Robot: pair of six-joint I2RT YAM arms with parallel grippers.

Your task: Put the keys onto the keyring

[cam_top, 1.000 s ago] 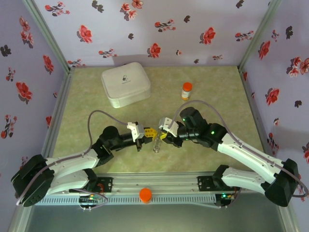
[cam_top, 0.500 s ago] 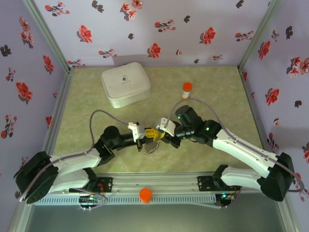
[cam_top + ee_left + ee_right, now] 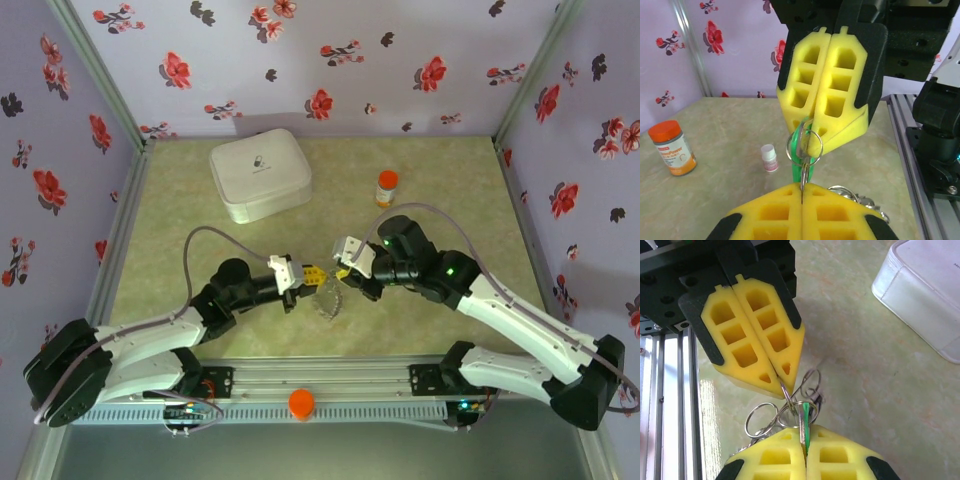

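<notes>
The green-headed key (image 3: 805, 426) goes down to the bare tabletop next and my right gripper opens to release it, since that tabletop lies below my gripper.
My left gripper (image 3: 311, 277) and right gripper (image 3: 344, 277) meet tip to tip above the table's near middle. The right gripper (image 3: 804, 432) is shut on the green-headed key (image 3: 805, 426), whose metal end sits against a split ring. The left gripper (image 3: 802, 187) is shut on a thin metal ring of the keyring (image 3: 761, 418). In the left wrist view the green key (image 3: 799, 172) shows just below the right gripper (image 3: 807, 142). The rest of the grey keyring (image 3: 328, 299) hangs in a loose loop between the grippers. The black-headed key is hidden.
A white case (image 3: 260, 175) lies at the back left. An orange-capped pill bottle (image 3: 386, 187) stands at the back right. A tiny white vial (image 3: 769, 157) stands on the mat. The metal rail (image 3: 330, 378) runs along the near edge.
The right gripper swung left toward the left gripper, then drew back right and slightly up. The grey loop now hangs wider between the two grippers. Both stay shut.
</notes>
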